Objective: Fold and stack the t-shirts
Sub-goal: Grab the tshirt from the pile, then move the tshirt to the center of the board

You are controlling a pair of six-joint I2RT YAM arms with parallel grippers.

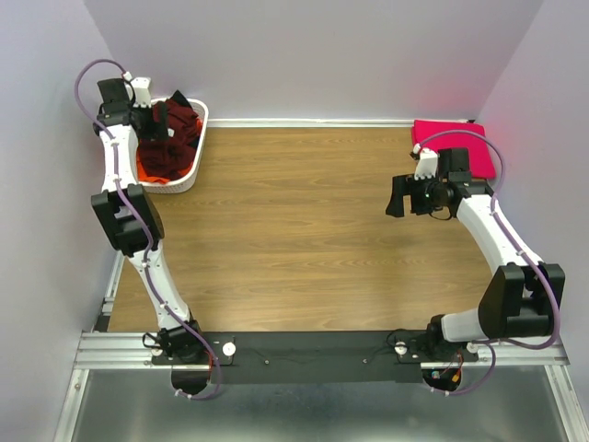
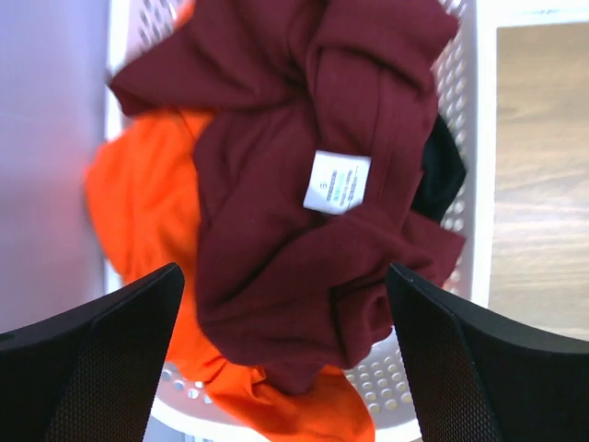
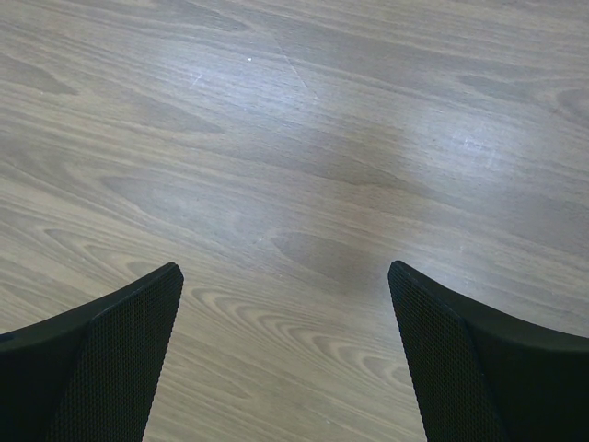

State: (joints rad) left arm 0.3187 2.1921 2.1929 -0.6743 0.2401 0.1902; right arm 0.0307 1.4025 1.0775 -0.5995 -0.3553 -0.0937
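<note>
I need to lower the open fingers of my left gripper next, onto the maroon t-shirt's fold near the white label [image 2: 287, 278] below, because this t-shirt covers the orange shirt [image 2: 138, 203].
A crumpled dark maroon t-shirt [image 1: 173, 138] lies on top in the white lattice basket [image 1: 196, 152] at the back left. In the left wrist view the maroon shirt [image 2: 304, 175] shows a white label, with an orange shirt [image 2: 138, 203] under it and a black shirt [image 2: 440, 175] at the right. My left gripper [image 2: 285, 368] is open just above the maroon shirt, holding nothing. A folded bright pink t-shirt [image 1: 456, 140] lies at the back right corner. My right gripper [image 1: 398, 196] is open and empty over bare table [image 3: 304, 184], left of the pink shirt.
The table [image 1: 304, 230] is wood-grain, walled at the back and both sides. The basket's rim [image 2: 479, 157] runs close to the table's left edge. The right arm [image 1: 488, 221] partly overlaps the pink shirt.
</note>
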